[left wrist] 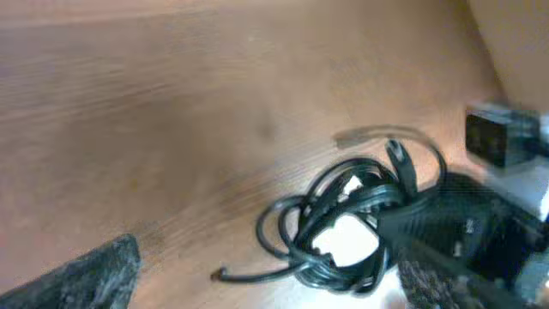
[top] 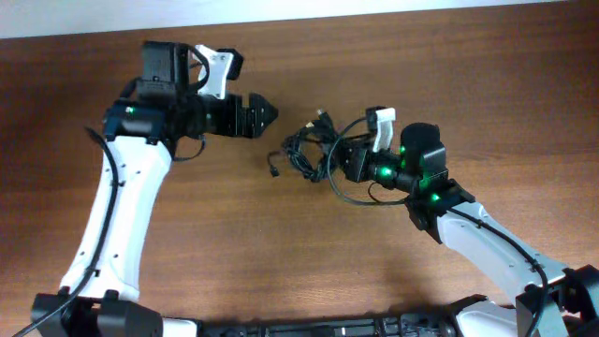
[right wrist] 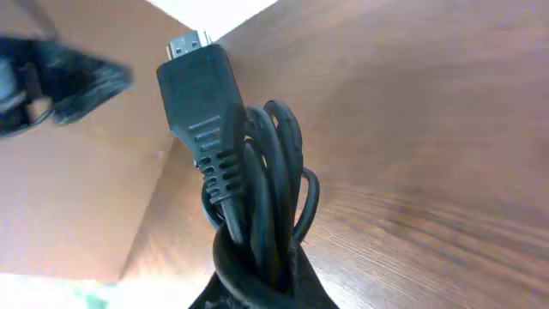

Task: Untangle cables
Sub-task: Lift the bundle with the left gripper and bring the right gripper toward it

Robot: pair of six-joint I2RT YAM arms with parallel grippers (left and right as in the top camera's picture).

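The bundle's loose-end side lies back from my left gripper's fingers and to their right in the overhead view, so my left gripper will move back and across onto it.
The cables are a knotted bundle of thin black cords at the table's middle, with one loose end trailing left. My right gripper is shut on the bundle's right side. In the right wrist view the cords run up from the jaws, and a flat black plug points up. My left gripper is open and empty, up and left of the bundle and apart from it. In the left wrist view the loops lie between its fingers, with the right gripper on them.
The brown wooden table runs under everything. A white wall strip borders the far edge. The arm's own wiring curves in a loop below the right gripper.
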